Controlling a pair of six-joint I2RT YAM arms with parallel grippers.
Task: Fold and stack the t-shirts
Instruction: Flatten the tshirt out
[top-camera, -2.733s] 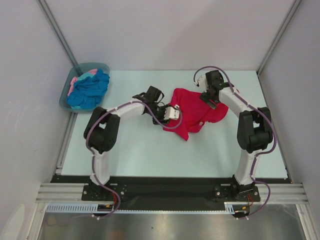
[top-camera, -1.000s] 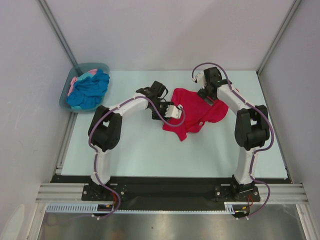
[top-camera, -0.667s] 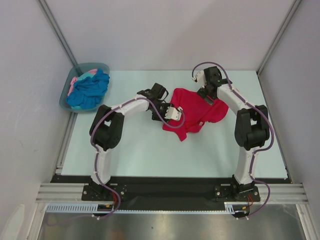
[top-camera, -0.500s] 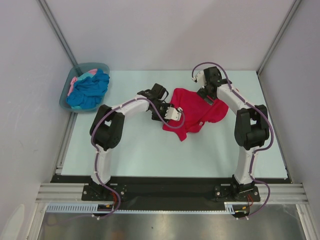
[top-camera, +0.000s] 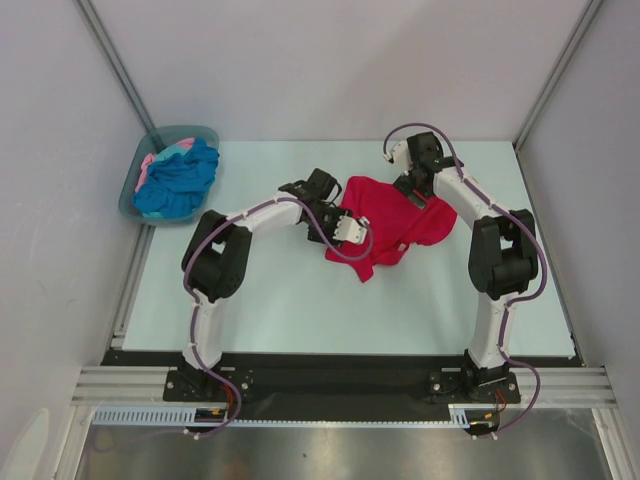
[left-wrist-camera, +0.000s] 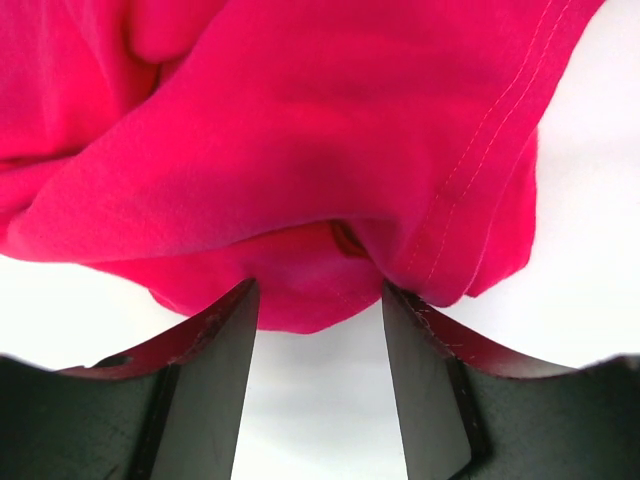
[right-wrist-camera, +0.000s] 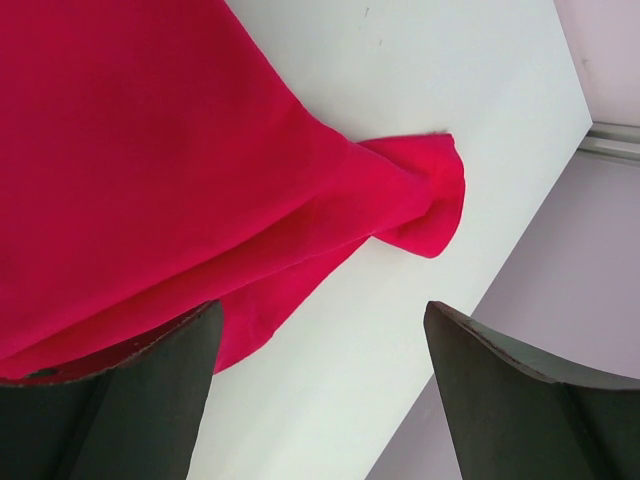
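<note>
The red shirt has that bunched fold (top-camera: 335, 238) (left-wrist-camera: 318, 291). I will next move my left gripper slightly farther onto the red shirt and close it on the fold.
The crimson-red t-shirt (top-camera: 395, 222) lies crumpled at mid-table. My left gripper (top-camera: 347, 226) is at its left edge; in the left wrist view (left-wrist-camera: 318, 290) the jaws are open, with a rounded fold of the red shirt (left-wrist-camera: 300, 150) right at the fingertips and bare table between them. My right gripper (top-camera: 414, 190) is over the shirt's far right part; in the right wrist view (right-wrist-camera: 322, 310) it is wide open and empty above the red cloth (right-wrist-camera: 130, 150) and a sleeve. The turquoise-blue t-shirt (top-camera: 180, 178) and the pale pink t-shirt (top-camera: 150, 164) lie bunched in the tub.
The grey-teal plastic tub (top-camera: 196, 133) stands at the far left corner against the wall. Grey walls and metal frame posts enclose the pale table (top-camera: 280, 300). The table's right edge and the wall show in the right wrist view (right-wrist-camera: 590, 130).
My left gripper has edged right, closer in on the shirt's left edge. My right gripper has shifted slightly back over the far part. The shirt has bunched a little.
</note>
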